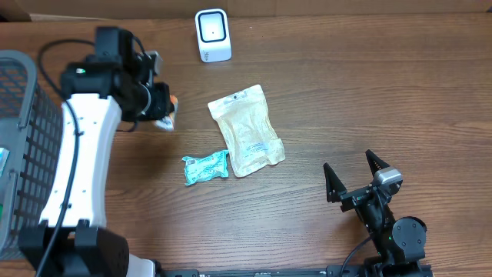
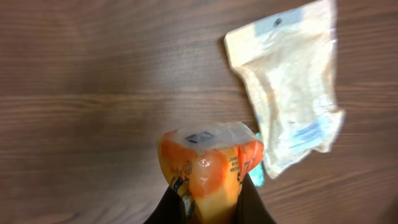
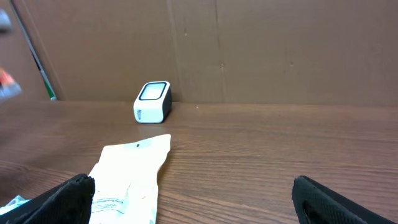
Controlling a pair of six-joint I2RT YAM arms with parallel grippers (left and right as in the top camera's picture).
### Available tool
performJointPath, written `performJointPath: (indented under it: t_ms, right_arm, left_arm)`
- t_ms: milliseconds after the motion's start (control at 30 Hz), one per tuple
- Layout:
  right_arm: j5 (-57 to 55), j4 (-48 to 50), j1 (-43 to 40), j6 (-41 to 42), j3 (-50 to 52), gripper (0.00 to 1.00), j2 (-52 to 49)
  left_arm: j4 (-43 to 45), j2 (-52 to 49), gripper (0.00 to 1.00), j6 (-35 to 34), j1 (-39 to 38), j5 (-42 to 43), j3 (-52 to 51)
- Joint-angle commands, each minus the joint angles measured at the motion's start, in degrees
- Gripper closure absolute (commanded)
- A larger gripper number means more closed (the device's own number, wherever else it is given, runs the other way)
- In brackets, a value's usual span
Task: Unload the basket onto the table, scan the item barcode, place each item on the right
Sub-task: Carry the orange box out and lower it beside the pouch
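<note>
Next, the left gripper lowers the orange and clear packet toward the teal packet, onto the empty wood of the table just beyond it.
My left gripper (image 1: 164,110) is shut on an orange and clear packet (image 1: 169,115), held above the table at the left. In the left wrist view the packet (image 2: 208,171) sticks up between the dark fingers (image 2: 252,202), with a small printed label on its top edge. The white barcode scanner (image 1: 213,35) stands at the table's far edge, apart from the packet and to its right. It also shows in the right wrist view as the scanner (image 3: 152,101) against the brown wall. My right gripper (image 1: 355,178) rests open and empty near the front right.
A beige pouch (image 1: 246,131) lies flat mid-table, with a small teal packet (image 1: 205,167) just to its left. A grey wire basket (image 1: 23,146) fills the left edge. The pouch (image 3: 127,180) lies well to the left of the right gripper.
</note>
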State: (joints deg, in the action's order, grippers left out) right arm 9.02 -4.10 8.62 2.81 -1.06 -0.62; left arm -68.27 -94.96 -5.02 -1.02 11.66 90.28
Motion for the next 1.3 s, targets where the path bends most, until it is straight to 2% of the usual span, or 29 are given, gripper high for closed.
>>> performJointPath:
  t_ms: [0, 200, 267, 467, 533, 600, 667, 767, 1033, 1267]
  right_arm:
    - [0.07, 0.26, -0.17, 0.15, 0.59, 0.0, 0.39]
    - [0.07, 0.24, -0.17, 0.13, 0.59, 0.0, 0.39]
    - [0.07, 0.26, -0.17, 0.13, 0.59, 0.0, 0.39]
    - [0.07, 0.26, -0.17, 0.13, 0.59, 0.0, 0.39]
    - [0.07, 0.26, -0.17, 0.13, 0.59, 0.0, 0.39]
    - [0.07, 0.26, -0.17, 0.15, 0.59, 0.0, 0.39]
    - [0.07, 0.26, -0.17, 0.15, 0.59, 0.0, 0.39]
    - [0.07, 0.26, -0.17, 0.13, 0.59, 0.0, 0.39]
    - [0.07, 0.26, -0.17, 0.15, 0.59, 0.0, 0.39]
    - [0.07, 0.24, -0.17, 0.13, 0.59, 0.0, 0.39]
  left_arm:
    - [4.44, -1.25, 0.96, -3.43, -0.96, 0.31, -6.6]
    - [16.92, -2.56, 0.95, -4.66, -2.29, 5.01, -17.55]
    - [22.14, -2.58, 0.91, -6.8, -2.45, 4.94, -21.31]
    - [31.98, -3.19, 0.88, -11.61, -2.45, 4.94, -27.65]
    - [34.29, -3.23, 0.84, -13.44, -2.45, 4.94, -29.29]
    - [35.26, -3.26, 0.74, -14.36, -2.45, 4.92, -29.94]
    - [35.56, -3.28, 0.59, -14.36, -2.45, 4.96, -30.03]
    - [35.54, -3.28, 0.41, -14.29, -2.45, 4.96, -30.03]
    - [32.41, -1.92, 0.4, -12.48, -2.38, 4.87, -24.41]
    - [13.35, -0.48, 0.37, -4.04, -2.16, -1.29, -1.29]
